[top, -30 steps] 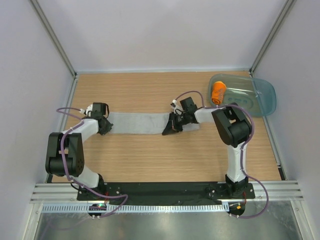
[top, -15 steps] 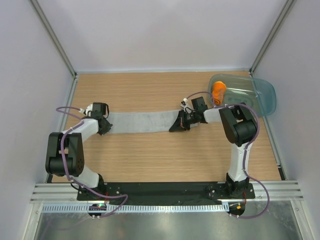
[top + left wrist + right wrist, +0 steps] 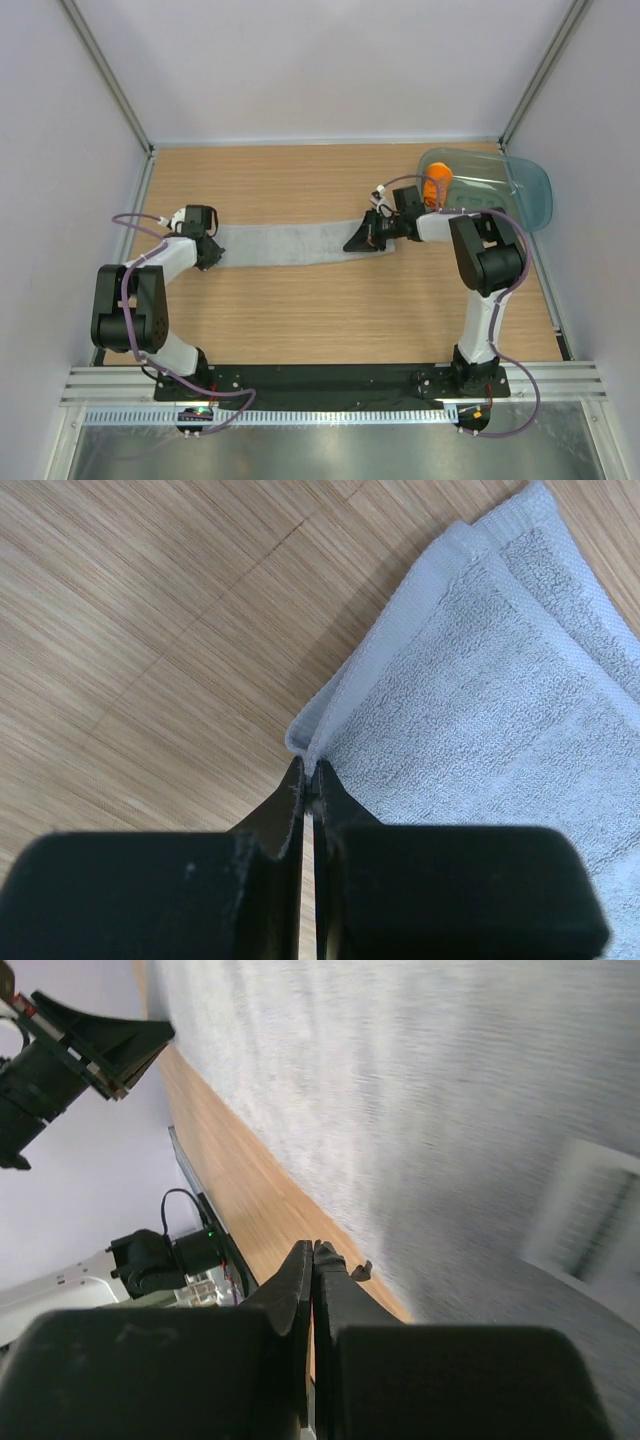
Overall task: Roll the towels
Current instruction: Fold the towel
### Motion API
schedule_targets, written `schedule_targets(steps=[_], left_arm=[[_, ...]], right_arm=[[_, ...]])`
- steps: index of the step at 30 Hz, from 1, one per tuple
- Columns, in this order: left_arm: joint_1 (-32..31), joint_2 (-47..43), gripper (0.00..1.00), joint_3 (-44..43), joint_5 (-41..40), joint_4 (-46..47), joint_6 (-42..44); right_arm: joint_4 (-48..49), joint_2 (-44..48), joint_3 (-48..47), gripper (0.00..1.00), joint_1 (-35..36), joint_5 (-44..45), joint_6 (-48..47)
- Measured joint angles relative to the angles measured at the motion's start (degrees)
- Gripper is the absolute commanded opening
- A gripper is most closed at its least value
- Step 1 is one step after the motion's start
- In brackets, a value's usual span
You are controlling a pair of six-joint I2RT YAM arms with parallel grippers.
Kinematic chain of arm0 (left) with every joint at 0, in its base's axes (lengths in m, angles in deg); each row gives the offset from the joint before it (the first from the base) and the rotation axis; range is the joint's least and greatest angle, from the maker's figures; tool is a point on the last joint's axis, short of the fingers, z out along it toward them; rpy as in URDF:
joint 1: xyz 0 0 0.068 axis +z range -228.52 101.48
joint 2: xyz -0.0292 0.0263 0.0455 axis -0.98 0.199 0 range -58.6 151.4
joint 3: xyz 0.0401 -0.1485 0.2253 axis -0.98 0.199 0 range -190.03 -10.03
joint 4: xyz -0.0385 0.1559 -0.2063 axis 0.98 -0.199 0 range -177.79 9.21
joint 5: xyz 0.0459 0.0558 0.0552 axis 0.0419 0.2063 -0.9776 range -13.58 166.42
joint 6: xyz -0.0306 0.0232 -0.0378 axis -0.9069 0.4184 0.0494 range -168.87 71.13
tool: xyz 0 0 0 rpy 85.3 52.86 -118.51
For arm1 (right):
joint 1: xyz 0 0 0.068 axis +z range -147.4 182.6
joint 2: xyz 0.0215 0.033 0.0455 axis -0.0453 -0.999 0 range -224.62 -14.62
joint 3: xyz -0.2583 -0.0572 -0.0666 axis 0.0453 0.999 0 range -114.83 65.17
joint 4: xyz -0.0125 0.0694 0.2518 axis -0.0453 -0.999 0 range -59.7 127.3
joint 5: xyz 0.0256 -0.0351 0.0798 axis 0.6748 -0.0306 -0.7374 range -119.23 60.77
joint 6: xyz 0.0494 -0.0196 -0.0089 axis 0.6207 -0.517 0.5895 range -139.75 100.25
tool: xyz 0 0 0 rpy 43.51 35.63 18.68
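The grey towel's opposite corner is in my left gripper. My right gripper will next slide along the towel's near edge onto bare table past the towel's tub-side end and let go.
The light grey towel (image 3: 285, 243) lies stretched in a long flat strip across the table's middle. It also shows in the left wrist view (image 3: 500, 710) and, blurred, in the right wrist view (image 3: 420, 1090). My left gripper (image 3: 214, 251) is shut on the towel's left corner (image 3: 308, 772). My right gripper (image 3: 350, 246) is shut, its tips (image 3: 314, 1248) low at the towel's near edge close to its right end; no cloth shows between the jaws. The orange towel (image 3: 436, 185) sits rolled in the tub.
The translucent blue-green tub (image 3: 510, 195) stands at the back right, just beyond the right arm. A white label (image 3: 590, 1205) shows on the grey towel's right part. Walls close in the table on three sides.
My right gripper has moved to the right along the grey towel, toward the tub, staying shut. The left gripper and the towel's left end have not moved.
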Motion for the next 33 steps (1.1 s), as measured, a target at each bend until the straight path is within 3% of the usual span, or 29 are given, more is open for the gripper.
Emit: schedule_targets(steps=[10, 28, 31, 33], left_arm=[[0.0, 0.0, 0.0, 0.0, 0.0, 0.0, 0.0], [0.0, 0.0, 0.0, 0.0, 0.0, 0.0, 0.0], [0.0, 0.0, 0.0, 0.0, -0.1, 0.0, 0.0], [0.0, 0.0, 0.0, 0.0, -0.1, 0.0, 0.0]], right_arm=[[-7.7, 0.9, 2.7, 0.01, -8.0, 8.3, -3.1], [-19.8, 11.7, 6.2, 0.02, -14.3, 26.7, -5.4], [-22.3, 13.2, 6.3, 0.11, -14.3, 29.2, -5.9], [-23.9, 15.3, 6.4, 0.28, -13.9, 30.4, -6.1]])
